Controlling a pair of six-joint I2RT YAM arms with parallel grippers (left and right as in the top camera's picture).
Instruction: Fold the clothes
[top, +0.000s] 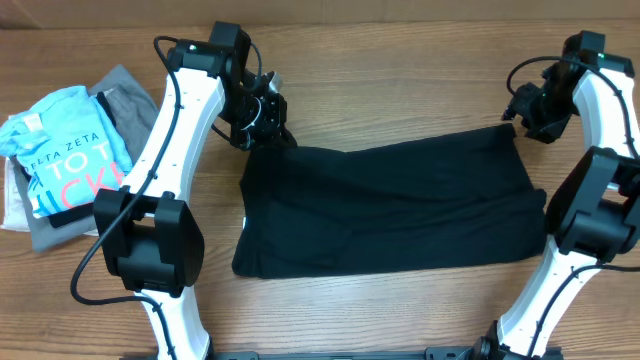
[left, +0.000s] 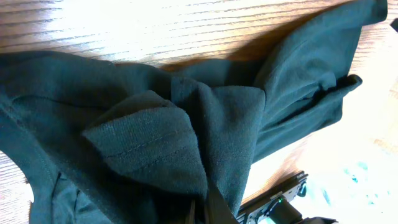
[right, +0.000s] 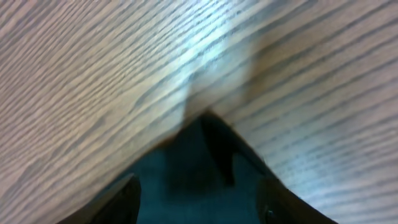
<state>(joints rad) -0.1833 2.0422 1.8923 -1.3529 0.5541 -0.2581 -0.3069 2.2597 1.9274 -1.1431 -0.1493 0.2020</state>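
My left gripper should go back over the black T-shirt and let go of the fold at the T-shirt's near corner by the pile, because that corner lies back from the gripper.
The clothes, a plain black T-shirt, lie folded into a wide band across the middle of the wooden table. My left gripper is at the band's far left corner. In the left wrist view its fingers are shut on a bunched fold of the black fabric, which rises in a peak above them. My right gripper hovers just past the far right corner. In the right wrist view it stands open, and the pointed corner of the black cloth lies loose on the table between its fingers.
A pile with a light blue lettered shirt on a grey garment lies at the table's left edge, beside the left arm. Bare wood runs behind the black shirt and in front of it.
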